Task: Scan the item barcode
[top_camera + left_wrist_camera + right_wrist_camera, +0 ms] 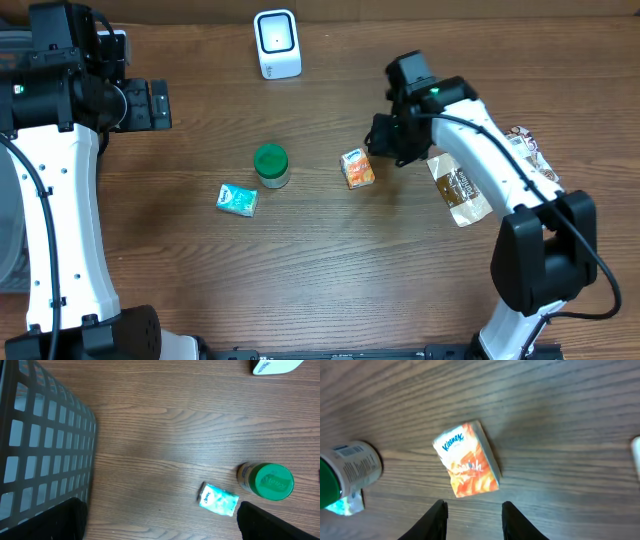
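Note:
The orange pack lies flat beyond my right gripper's open fingers. I will lower them to the left in the overhead view, onto the pack's nearest corner [365, 160] [490, 484].
An orange Kleenex pack [357, 169] [467, 460] lies flat on the wooden table, near the middle. My right gripper [376, 143] [474, 510] hovers just to its right. Its jaws stand apart with nothing between them, and the pack lies just beyond the fingertips [440, 512]. The white scanner [276, 44] [274, 365] stands at the back of the table. My left gripper [152, 105] [160, 527] hangs wide open at the far left, above bare wood, holding nothing.
A green-lidded jar [271, 165] [266, 480] [345, 472], with a barcode showing on its side, stands left of the orange pack. A teal tissue pack [237, 200] [218, 499] lies beside it. A brown bag [458, 187] lies at right. A grey mesh basket [45, 445] sits at the left edge.

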Controlling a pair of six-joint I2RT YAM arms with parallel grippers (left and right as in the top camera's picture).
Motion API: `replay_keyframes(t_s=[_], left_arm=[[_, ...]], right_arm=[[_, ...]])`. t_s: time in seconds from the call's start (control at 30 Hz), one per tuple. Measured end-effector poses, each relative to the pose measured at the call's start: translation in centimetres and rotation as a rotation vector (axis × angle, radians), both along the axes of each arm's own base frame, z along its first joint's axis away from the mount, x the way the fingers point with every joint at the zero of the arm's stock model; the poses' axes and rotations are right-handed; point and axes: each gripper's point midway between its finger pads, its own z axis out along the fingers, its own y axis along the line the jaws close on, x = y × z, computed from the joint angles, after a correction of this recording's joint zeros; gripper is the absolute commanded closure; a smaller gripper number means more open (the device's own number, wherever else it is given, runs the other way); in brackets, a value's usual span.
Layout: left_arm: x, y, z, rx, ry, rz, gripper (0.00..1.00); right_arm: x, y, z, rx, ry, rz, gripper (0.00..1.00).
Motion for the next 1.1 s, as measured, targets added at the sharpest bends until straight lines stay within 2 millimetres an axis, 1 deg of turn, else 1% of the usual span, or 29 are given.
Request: replay_keyframes(t_s=[0.07,0.1,0.2,0.27,0.33,0.5,0.63,0.67,0.73,0.97,1.1], left_arm=[[0.0,0.0,0.0,0.000,0.000,0.000,0.00],[0.0,0.0,0.0,0.000,0.000,0.000,0.01],[0.0,0.0,0.0,0.000,0.000,0.000,0.00],[0.0,0.0,0.0,0.000,0.000,0.000,0.00],[0.0,0.0,0.0,0.000,0.000,0.000,0.00],[0.0,0.0,0.0,0.000,0.000,0.000,0.00],[0.0,0.0,0.0,0.000,0.000,0.000,0.00],[0.0,0.0,0.0,0.000,0.000,0.000,0.00],[0.0,0.0,0.0,0.000,0.000,0.000,0.00],[0.0,0.0,0.0,0.000,0.000,0.000,0.00],[0.0,0.0,0.0,0.000,0.000,0.000,0.00]], right_arm=[[-0.6,0.5,-1.4,0.032,0.027,0.012,0.67],[-1.0,0.8,-2.4,0.046,0.048,0.019,0.67],[-2.2,1.2,-4.8,0.063,0.104,0.029,0.68],[-2.8,1.3,-6.0,0.065,0.135,0.032,0.68],[-2.7,1.4,-6.8,0.069,0.140,0.033,0.68],[-2.0,1.7,-7.3,0.085,0.106,0.036,0.68],[-2.1,1.6,-7.8,0.081,0.103,0.035,0.68],[-2.2,1.5,-7.9,0.076,0.102,0.035,0.71],[-2.2,1.4,-8.1,0.070,0.099,0.039,0.72],[-2.0,1.2,-7.9,0.059,0.087,0.066,0.72],[-1.6,1.2,-7.6,0.049,0.065,0.086,0.72]])
